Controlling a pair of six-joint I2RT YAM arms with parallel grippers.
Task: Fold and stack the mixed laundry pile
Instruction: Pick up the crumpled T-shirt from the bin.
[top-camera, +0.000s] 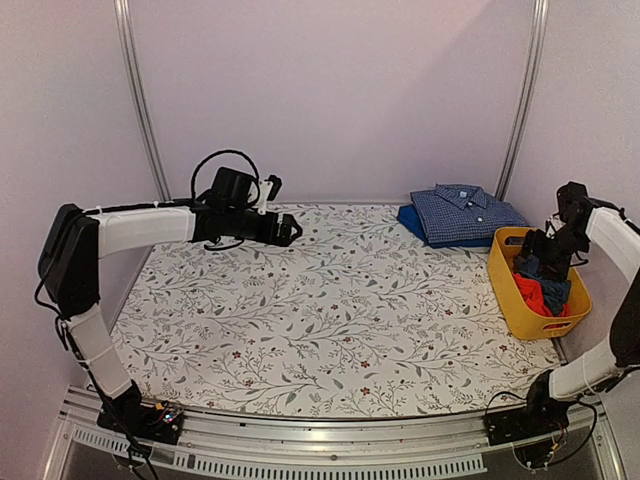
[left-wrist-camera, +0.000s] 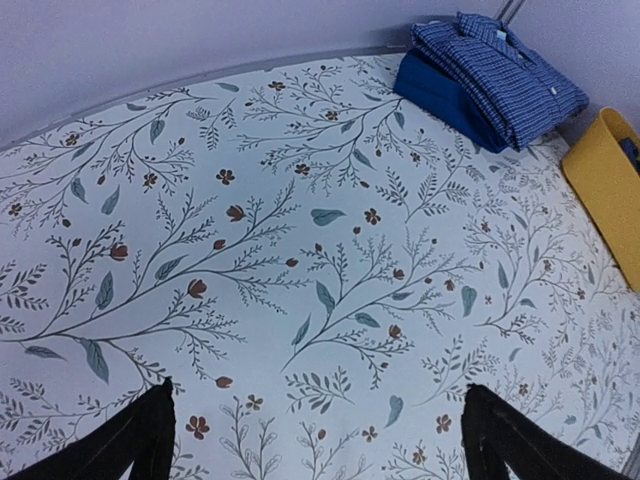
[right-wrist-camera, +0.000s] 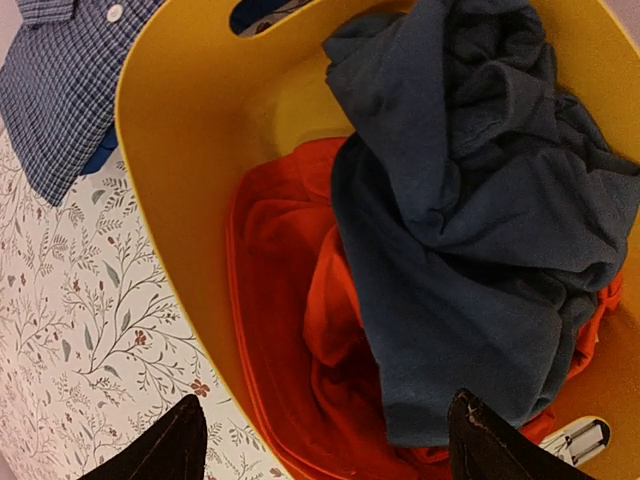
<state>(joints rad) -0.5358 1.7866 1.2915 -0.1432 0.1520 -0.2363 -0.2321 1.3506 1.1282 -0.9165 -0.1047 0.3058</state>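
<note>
The right gripper moves down and to the right in the wrist view onto the navy garment's bunched folds next, since they lie below it and toward that side.
The mixed laundry pile lies in the yellow basket (right-wrist-camera: 190, 200): a crumpled dark navy garment (right-wrist-camera: 470, 220) on top of a red-orange cloth (right-wrist-camera: 290, 260). From above they show as the navy garment (top-camera: 541, 272) and the red-orange cloth (top-camera: 540, 298). A folded blue small-check shirt (top-camera: 465, 212) rests on a folded blue garment (top-camera: 409, 219) at the back right. My right gripper (right-wrist-camera: 325, 445) hangs open just above the basket, one finger over the navy garment, the other outside the basket's wall. Over the back left of the table my left gripper (left-wrist-camera: 320, 440) is open and holds nothing.
The yellow basket (top-camera: 508, 290) stands at the table's right edge, near the folded shirt (left-wrist-camera: 500, 70). A floral cloth (top-camera: 330, 310) covers the table. A pale surface (right-wrist-camera: 580, 440) shows through a handle hole in the basket. Metal frame posts (top-camera: 140, 100) rise at the back corners.
</note>
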